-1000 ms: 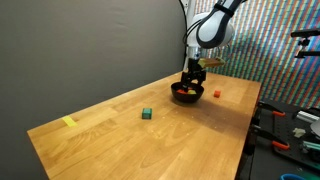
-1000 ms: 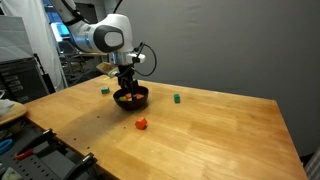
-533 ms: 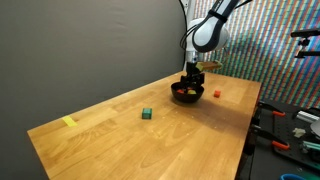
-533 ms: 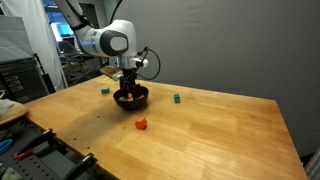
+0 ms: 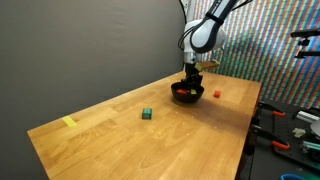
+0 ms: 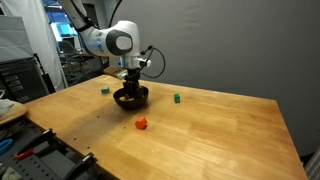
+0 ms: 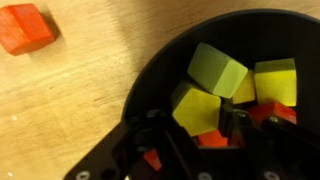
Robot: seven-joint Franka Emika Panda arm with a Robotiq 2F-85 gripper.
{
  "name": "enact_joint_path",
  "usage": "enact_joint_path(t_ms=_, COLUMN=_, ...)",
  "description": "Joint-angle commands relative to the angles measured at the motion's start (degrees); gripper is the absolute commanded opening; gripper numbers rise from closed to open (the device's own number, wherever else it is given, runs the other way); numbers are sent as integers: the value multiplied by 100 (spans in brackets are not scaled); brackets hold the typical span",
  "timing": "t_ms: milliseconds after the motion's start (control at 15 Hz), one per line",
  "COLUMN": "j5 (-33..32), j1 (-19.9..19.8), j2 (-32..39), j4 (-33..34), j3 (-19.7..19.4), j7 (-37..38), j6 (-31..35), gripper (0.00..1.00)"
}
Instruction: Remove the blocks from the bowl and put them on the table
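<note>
Next, my gripper rises above the bowl's rim, moves past it and lowers to release the yellow block on the bare spot of the tabletop (image 5: 198, 122) beside the bowl.
The black bowl (image 7: 148, 82) holds several blocks: a yellow one (image 7: 196, 106), an olive-green one (image 7: 217, 68), another yellow one (image 7: 275, 80) and red ones (image 7: 275, 113). My gripper (image 7: 195, 120) reaches down into the bowl, its fingers pressed against both sides of the near yellow block. In both exterior views the gripper (image 5: 192, 83) (image 6: 131, 90) stands over the bowl (image 5: 187, 95) (image 6: 130, 100) on the wooden table (image 5: 110, 135) (image 6: 220, 130). A red block (image 5: 216, 94) (image 6: 141, 124) (image 7: 27, 27) lies on the table beside the bowl. A green block (image 5: 146, 114) (image 6: 177, 99) lies further off.
A yellow tape strip (image 5: 69, 122) lies near the table's far corner. Another small green block (image 6: 104, 89) sits behind the bowl. Tools and clutter (image 5: 290, 125) lie on a bench past the table edge; a dark curtain (image 5: 80, 50) backs the table.
The gripper has sunk a little deeper into the bowl and its fingers have closed in from wide open onto the yellow block.
</note>
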Motion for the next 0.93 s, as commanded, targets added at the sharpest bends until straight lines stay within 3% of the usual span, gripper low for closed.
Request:
enact_joint_path(t_ms=0, j5=-218, j1=65, j2=-76, j4=106, j3=-94, j7=72, j6=-152, gripper=24)
enact_joint_path(t_ms=200, j5=-89, j1=-28, j2=-826, j4=-275, j3=92, j7=-185, j6=-225, gripper=25)
enact_joint_path(t_ms=533, j5=-297, j1=240, j2=-2154, j4=-879, j3=399, j7=-232, j6=-204, gripper=25)
enact_joint_path(t_ms=867, j5=94, j1=449, j2=-2193, j4=-392, j3=1065, j7=-755, j6=-1199, gripper=25)
